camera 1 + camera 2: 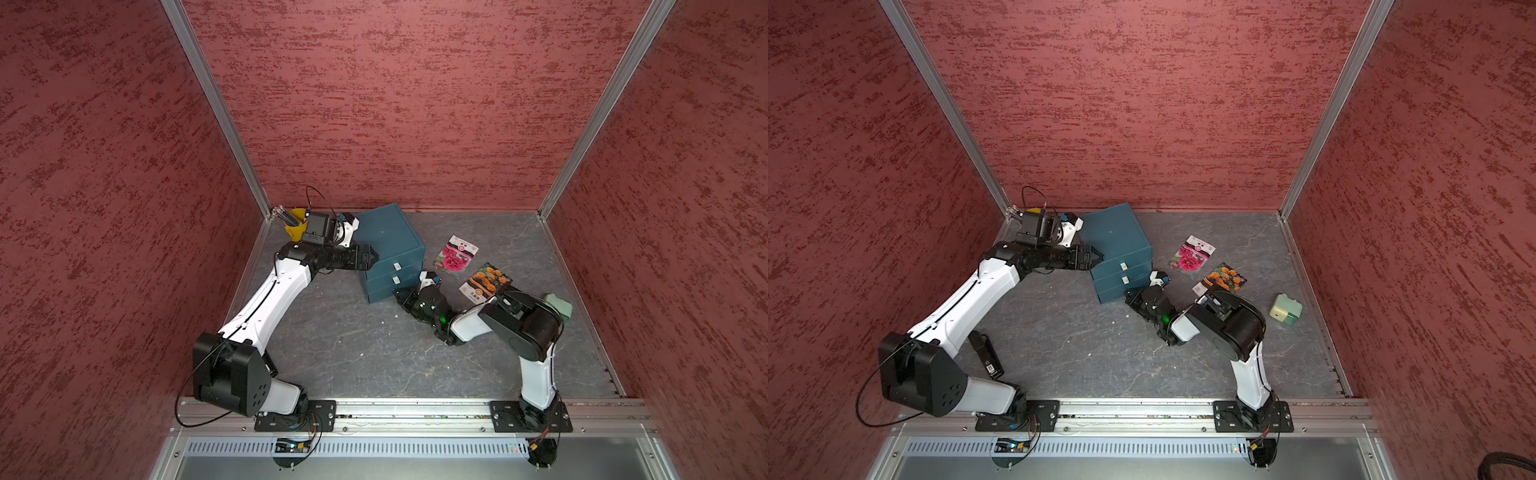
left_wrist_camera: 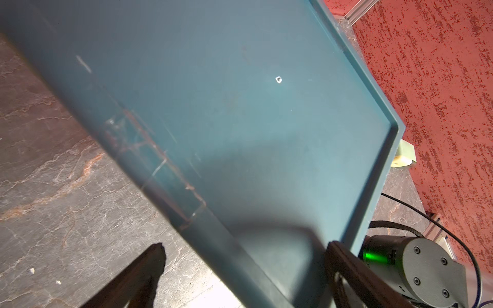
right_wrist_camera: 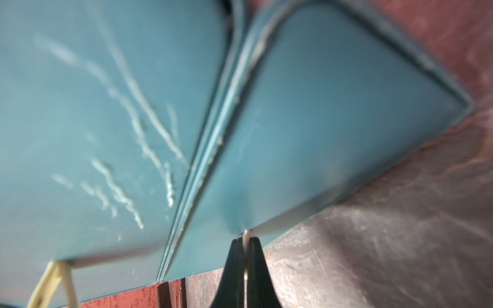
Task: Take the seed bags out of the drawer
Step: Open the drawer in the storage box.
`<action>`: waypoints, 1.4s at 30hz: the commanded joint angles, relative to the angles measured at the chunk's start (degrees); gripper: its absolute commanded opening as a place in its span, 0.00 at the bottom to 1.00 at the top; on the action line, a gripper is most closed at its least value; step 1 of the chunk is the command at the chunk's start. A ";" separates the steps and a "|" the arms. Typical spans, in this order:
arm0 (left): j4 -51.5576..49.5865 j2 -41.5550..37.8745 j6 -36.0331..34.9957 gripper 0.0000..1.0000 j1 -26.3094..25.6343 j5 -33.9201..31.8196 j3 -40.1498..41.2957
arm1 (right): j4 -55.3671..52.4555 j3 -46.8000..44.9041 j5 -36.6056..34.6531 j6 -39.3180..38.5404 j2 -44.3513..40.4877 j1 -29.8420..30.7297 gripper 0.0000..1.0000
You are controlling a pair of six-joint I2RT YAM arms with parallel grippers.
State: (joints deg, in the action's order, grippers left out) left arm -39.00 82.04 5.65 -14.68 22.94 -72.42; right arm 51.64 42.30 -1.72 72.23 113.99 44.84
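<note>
The robot's right gripper will next move back, sliding the lowest drawer (image 3: 333, 120) over the bare tabletop, and release the drawer's cream handle, because that clear part of the tabletop lies back of the gripper.
A teal drawer cabinet (image 1: 390, 237) (image 1: 1117, 237) stands at the back of the table, with all its drawers closed. In the right wrist view my right gripper (image 3: 246, 240) is shut on the thin cream handle (image 3: 247, 234) of the lowest drawer (image 3: 333, 120). In both top views it sits low against the cabinet's front (image 1: 400, 293) (image 1: 1130, 297). My left gripper (image 2: 245, 256) (image 1: 372, 255) is open, its fingers straddling the cabinet's left edge. Two seed bags lie flat on the table right of the cabinet, one pink-flowered (image 1: 456, 253) (image 1: 1192, 257) and one orange-flowered (image 1: 485, 280) (image 1: 1223, 279).
A yellow cup of pencils (image 1: 296, 224) stands in the back left corner behind my left wrist. A pale green box-like item (image 1: 1285, 309) sits near the right wall. A small black object (image 1: 986, 353) lies under my left arm. Red walls enclose the table on three sides.
</note>
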 commanded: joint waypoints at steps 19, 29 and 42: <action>-4.24 -0.64 -1.75 0.97 -0.26 0.03 0.45 | -4.91 -12.33 -5.73 1.43 -13.09 6.61 0.00; -4.06 -0.40 -1.82 0.97 -0.35 0.18 0.30 | -14.65 -16.91 -7.33 1.33 -22.73 9.54 0.00; -4.20 -0.49 -1.90 0.97 -0.40 0.18 0.35 | -23.48 -19.76 -9.75 3.16 -30.11 13.69 0.00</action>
State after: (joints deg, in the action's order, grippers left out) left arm -38.98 82.04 5.61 -14.68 23.00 -72.42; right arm 30.63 23.35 -8.67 74.50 85.80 57.34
